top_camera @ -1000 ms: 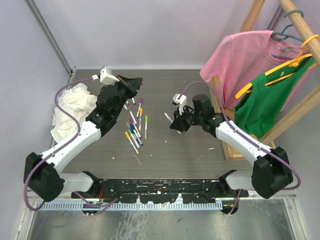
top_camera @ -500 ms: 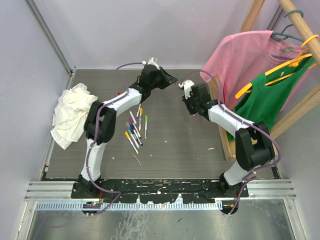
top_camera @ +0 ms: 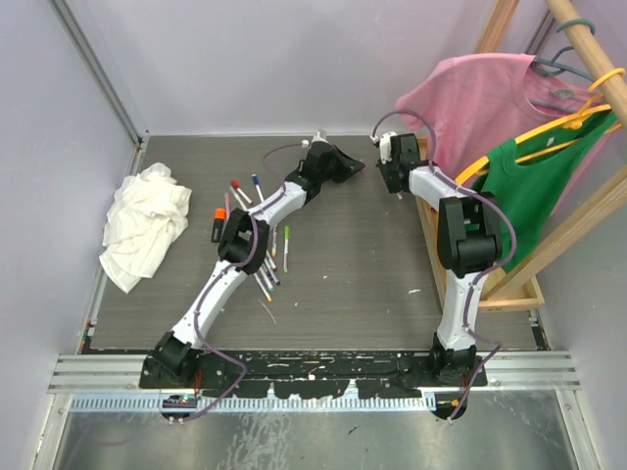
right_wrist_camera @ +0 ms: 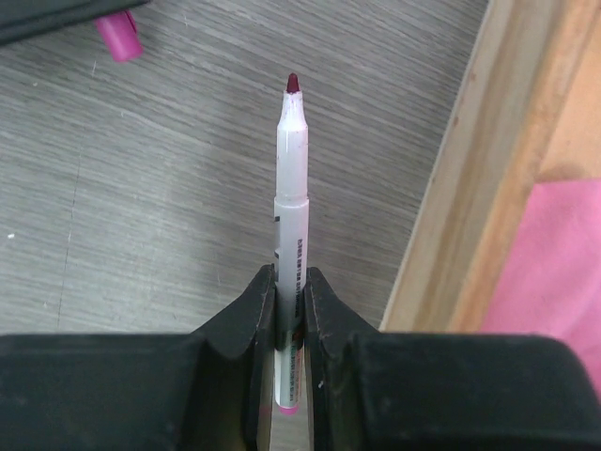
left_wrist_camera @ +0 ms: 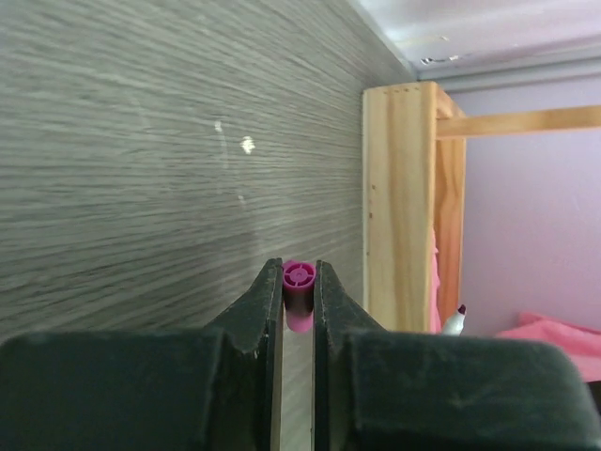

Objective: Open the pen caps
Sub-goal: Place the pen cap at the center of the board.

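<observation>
I should next bring the magenta cap (left_wrist_camera: 299, 289) down toward the grey table below with my left gripper, as the cap is now off the white pen.
My left gripper (left_wrist_camera: 299, 272) is shut on a magenta pen cap (left_wrist_camera: 299, 289), held end-on between the jaws above the grey table. My right gripper (right_wrist_camera: 290, 277) is shut on a white pen barrel (right_wrist_camera: 291, 197) whose dark magenta tip (right_wrist_camera: 292, 85) is bare. The cap and the pen are apart: the cap shows at the top left of the right wrist view (right_wrist_camera: 117, 38), and the pen tip shows in the left wrist view (left_wrist_camera: 454, 319). In the top view both grippers, left (top_camera: 351, 168) and right (top_camera: 384, 168), face each other near the back of the table.
Several capped pens (top_camera: 263, 257) lie mid-left, with more (top_camera: 235, 191) further back. A white rag (top_camera: 147, 225) lies at the left. A wooden rack (top_camera: 431, 245) with a pink shirt (top_camera: 480, 108) and a green shirt (top_camera: 529, 196) stands at the right, close to my right gripper.
Both arms have reached towards the back of the table, and the grippers came together there. Now the cap is off the pen and the grippers stand slightly apart.
</observation>
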{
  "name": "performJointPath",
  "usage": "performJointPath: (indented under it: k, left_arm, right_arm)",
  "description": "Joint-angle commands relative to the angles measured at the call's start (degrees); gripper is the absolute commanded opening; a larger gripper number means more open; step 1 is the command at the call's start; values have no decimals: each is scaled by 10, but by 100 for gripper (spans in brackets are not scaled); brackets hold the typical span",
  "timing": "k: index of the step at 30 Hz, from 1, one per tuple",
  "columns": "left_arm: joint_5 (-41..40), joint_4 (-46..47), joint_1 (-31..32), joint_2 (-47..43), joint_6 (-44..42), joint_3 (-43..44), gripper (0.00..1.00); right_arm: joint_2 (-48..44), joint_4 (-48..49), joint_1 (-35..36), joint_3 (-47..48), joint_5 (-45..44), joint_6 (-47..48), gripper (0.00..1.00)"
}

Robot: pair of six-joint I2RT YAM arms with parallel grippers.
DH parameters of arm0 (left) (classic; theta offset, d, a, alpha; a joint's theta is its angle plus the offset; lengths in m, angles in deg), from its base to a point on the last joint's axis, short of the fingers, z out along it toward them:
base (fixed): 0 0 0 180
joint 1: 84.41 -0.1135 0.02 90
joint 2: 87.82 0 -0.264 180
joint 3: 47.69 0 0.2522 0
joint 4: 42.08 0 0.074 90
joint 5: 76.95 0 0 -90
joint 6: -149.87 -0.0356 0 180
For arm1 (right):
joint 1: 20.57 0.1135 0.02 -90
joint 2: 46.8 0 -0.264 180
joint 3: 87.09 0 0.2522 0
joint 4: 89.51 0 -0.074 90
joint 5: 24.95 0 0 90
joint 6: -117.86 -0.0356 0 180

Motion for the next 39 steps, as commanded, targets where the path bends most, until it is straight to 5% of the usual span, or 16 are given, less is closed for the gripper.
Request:
performJointPath:
  k: [1, 16, 26, 39]
  left_arm:
    - [-60, 35, 9, -6, 21, 10, 9]
    - [-161, -1, 27, 33, 60, 38, 15]
    - [-164, -22, 29, 28, 67, 27, 22]
    - [-166, -52, 28, 15, 60, 20, 30]
  right_arm:
    - [30, -22, 4, 68, -10, 11, 6]
    - [83, -110, -39, 121, 82, 61, 18]
    - [106, -143, -40, 133, 97, 86, 31]
    - [113, -157, -42, 138, 108, 88, 33]
